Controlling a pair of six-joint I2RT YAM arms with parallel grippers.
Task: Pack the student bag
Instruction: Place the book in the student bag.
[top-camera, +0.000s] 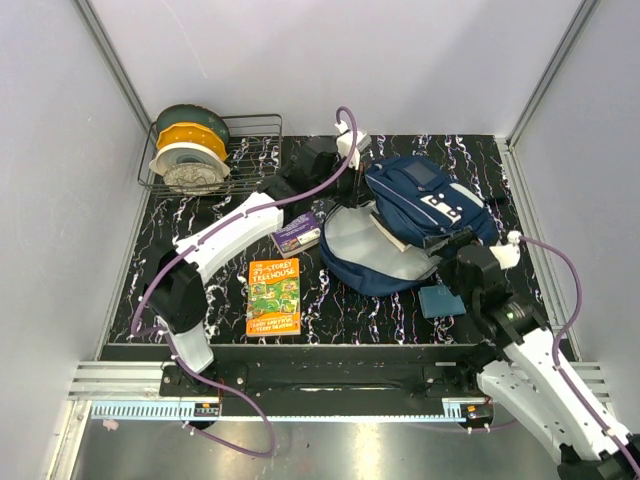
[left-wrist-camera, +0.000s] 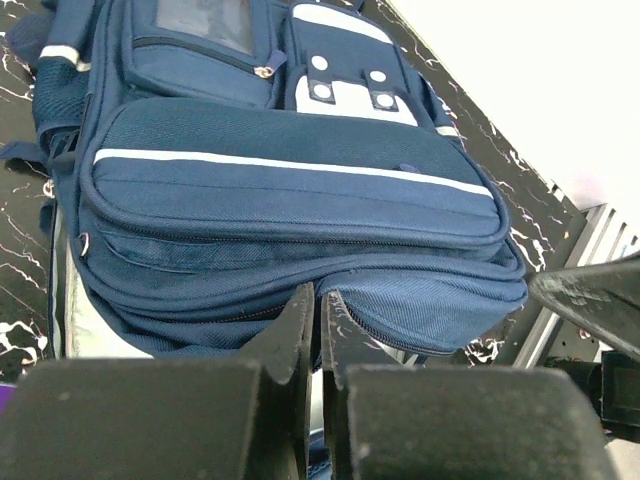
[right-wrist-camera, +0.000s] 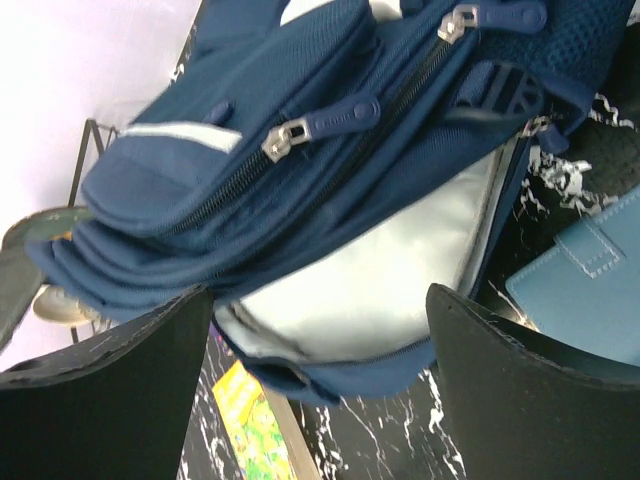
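The bag's main opening still gapes uncovered. My left gripper lowers the pinched zipper edge slightly back over the pale lining (top-camera: 360, 245) (left-wrist-camera: 88, 312) next and lets go of it.
The student bag (top-camera: 425, 205) is a navy backpack with white stripes, lying right of the table's middle. Its main opening gapes toward the front and shows pale lining (top-camera: 360, 245). My left gripper (top-camera: 365, 172) reaches the bag's far left side. In the left wrist view it (left-wrist-camera: 320, 300) is shut, pinching the bag's zipper edge (left-wrist-camera: 400, 335). My right gripper (top-camera: 448, 252) is at the bag's near right corner. In the right wrist view it (right-wrist-camera: 320, 300) stands open, its fingers wide apart before the lining (right-wrist-camera: 380, 270) and holding nothing.
A yellow-green book (top-camera: 274, 296) lies left of the bag, with a small purple book (top-camera: 297, 232) behind it. A teal pouch (top-camera: 438, 300) sits by the right gripper. A wire rack (top-camera: 255, 150) with plates and bowls stands at the back left. Walls enclose the table.
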